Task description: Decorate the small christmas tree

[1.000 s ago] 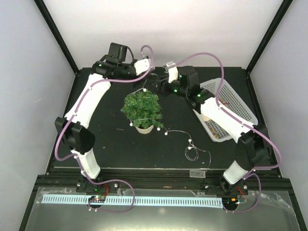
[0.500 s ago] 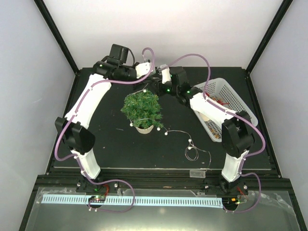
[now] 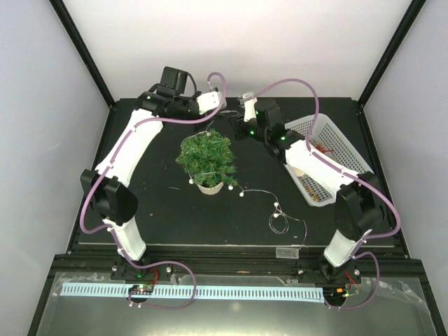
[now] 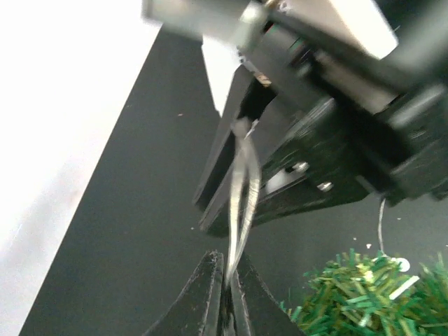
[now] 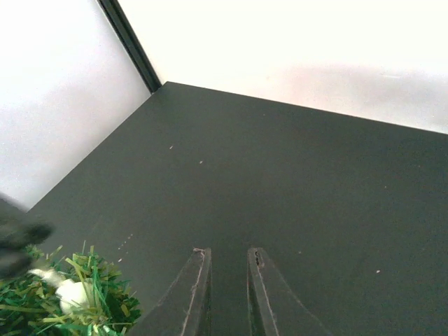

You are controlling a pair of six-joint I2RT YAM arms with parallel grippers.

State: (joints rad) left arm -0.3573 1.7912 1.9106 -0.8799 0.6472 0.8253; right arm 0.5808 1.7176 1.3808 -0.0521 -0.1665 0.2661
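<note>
My right gripper takes the light string back around the tree next and releases it at the near branches above the pot, since it still stands behind the tree.
The small christmas tree (image 3: 206, 158) stands in its whitish pot (image 3: 210, 187) at mid-table, and its top shows in the left wrist view (image 4: 364, 294). A thin wire light string (image 3: 278, 211) with white bulbs trails from the tree across the table to the right. Behind the tree, my left gripper (image 3: 215, 105) is shut on a doubled strand of that wire (image 4: 241, 189), which rises from its tips (image 4: 229, 271). My right gripper (image 3: 237, 124) hovers close beside it, its dark body filling the left wrist view (image 4: 336, 140). Its fingers (image 5: 228, 253) stand narrowly apart with nothing between them.
A white perforated basket (image 3: 348, 159) with ornaments inside sits at the right edge of the black table. Loose loops of the wire lie in front of it. The enclosure's white walls and black corner posts (image 5: 129, 42) stand close behind both grippers.
My right gripper has closed, and its arm has just drawn back a little from the left gripper behind the tree. The left arm has barely moved.
</note>
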